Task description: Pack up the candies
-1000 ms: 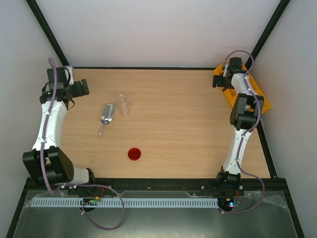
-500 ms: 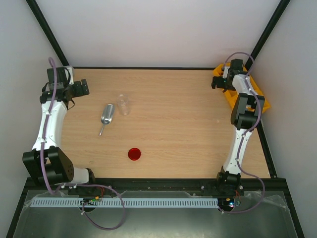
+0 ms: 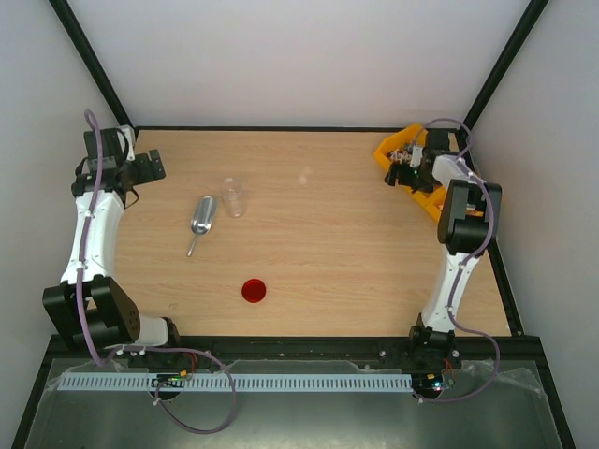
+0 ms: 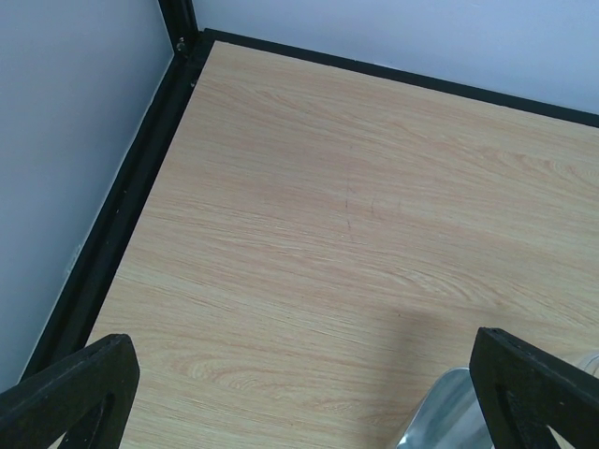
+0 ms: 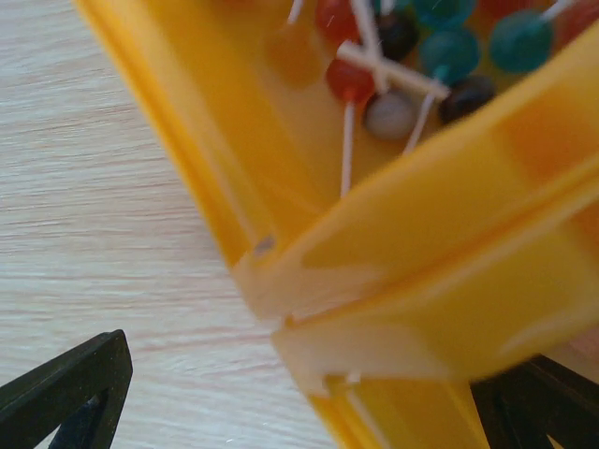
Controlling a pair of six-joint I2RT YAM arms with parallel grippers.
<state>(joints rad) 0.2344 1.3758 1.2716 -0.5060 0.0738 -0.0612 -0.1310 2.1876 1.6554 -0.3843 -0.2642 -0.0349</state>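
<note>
Next, my left gripper draws back and to the right in the top view, then down onto the scoop's handle [image 3: 192, 247], which points back toward my base.
A yellow bin [image 3: 386, 148] sits at the table's far right, swung out from the wall. Inside it lie the candies [image 5: 447, 49]: small round sweets in red, teal, dark and white, some on thin white sticks. My right gripper [image 3: 405, 173] is at the bin; its jaws [image 5: 299, 383] stand wide apart with the bin's corner wall [image 5: 393, 309] between them. My left gripper [image 3: 157, 166] hovers open over bare wood at the far left, holding nothing [image 4: 304, 374]. A metal scoop [image 3: 201, 216] lies to its right, its edge showing in the left wrist view [image 4: 449, 421].
A clear plastic cup [image 3: 233, 196] stands upright just right of the scoop. A red lid [image 3: 254, 290] lies flat nearer the front, left of centre. Black frame rails [image 4: 122, 224] and white walls border the table on the left, back and right.
The yellow bin has swung away from the right wall toward the table's middle, moving with my right gripper. The left arm has shifted only slightly.
</note>
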